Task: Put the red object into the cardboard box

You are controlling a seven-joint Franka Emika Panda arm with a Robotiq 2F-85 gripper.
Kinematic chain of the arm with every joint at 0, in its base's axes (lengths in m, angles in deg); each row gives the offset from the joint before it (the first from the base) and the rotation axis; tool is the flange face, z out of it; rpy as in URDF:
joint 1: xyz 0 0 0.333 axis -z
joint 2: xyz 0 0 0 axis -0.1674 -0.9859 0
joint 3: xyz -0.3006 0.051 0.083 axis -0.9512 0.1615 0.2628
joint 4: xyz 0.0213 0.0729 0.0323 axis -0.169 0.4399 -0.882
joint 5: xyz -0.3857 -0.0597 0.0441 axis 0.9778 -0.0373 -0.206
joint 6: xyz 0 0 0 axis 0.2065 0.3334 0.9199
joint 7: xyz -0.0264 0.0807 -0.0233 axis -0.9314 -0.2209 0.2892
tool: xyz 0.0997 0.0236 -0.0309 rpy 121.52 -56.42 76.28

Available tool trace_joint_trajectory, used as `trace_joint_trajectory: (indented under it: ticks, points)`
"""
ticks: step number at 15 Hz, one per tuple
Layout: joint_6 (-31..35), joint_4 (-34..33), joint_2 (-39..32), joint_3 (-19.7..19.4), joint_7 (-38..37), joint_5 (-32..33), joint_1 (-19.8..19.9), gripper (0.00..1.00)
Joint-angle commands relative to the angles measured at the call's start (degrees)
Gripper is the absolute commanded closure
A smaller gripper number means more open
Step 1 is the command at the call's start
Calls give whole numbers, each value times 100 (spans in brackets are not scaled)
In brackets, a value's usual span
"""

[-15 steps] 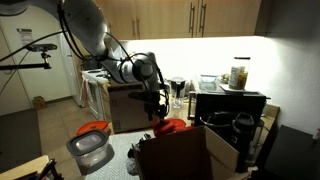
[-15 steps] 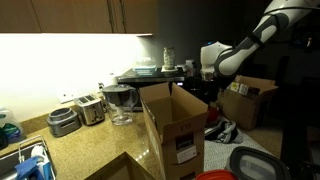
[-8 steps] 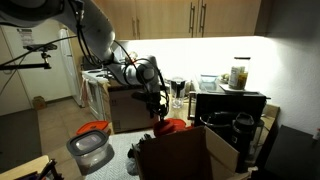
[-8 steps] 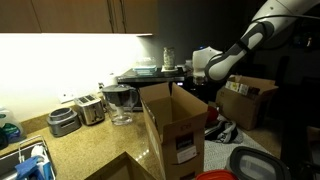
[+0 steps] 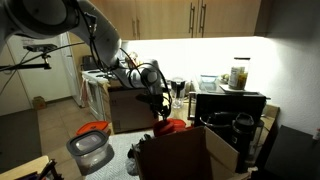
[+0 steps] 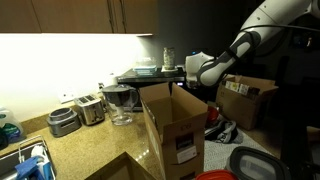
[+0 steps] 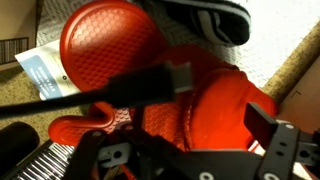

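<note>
Next, my open gripper comes down onto the red object's smooth part below and closes, because the fingers already straddle that smooth part.
The red object (image 7: 205, 95) is a rounded red-orange lump that fills the wrist view, part textured, part smooth. In an exterior view it (image 5: 174, 126) lies on the counter just behind the cardboard box (image 5: 185, 155). The big brown box (image 6: 172, 128) stands open-topped in both exterior views and partly hides the red object in one of them. My gripper (image 7: 180, 138) is open, with its fingers on either side of the red object and close above it. It also shows in both exterior views (image 5: 160, 112) (image 6: 193, 72).
A grey plastic tub (image 5: 90, 150) with a flatter red-orange piece (image 5: 95, 128) stands in front, apart from the box. A black-and-white shoe (image 7: 205, 15) and a paper sheet (image 7: 40, 70) lie beside the red object. A toaster (image 6: 90, 108) and a jug (image 6: 120, 103) stand along the counter.
The arm has swung in and lowered the gripper closer over the red object. The box, the tub and the red object have not moved.
</note>
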Motion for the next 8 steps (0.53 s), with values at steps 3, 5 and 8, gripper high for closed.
trace_joint_trajectory:
  ticks: [3, 5, 8]
  points:
    - [22, -390, -466, -309, -195, 25, -74, 0]
    - [21, -458, -539, -336, -170, -17, -69, 0]
    - [8, -527, -557, -295, -139, -87, -77, 0]
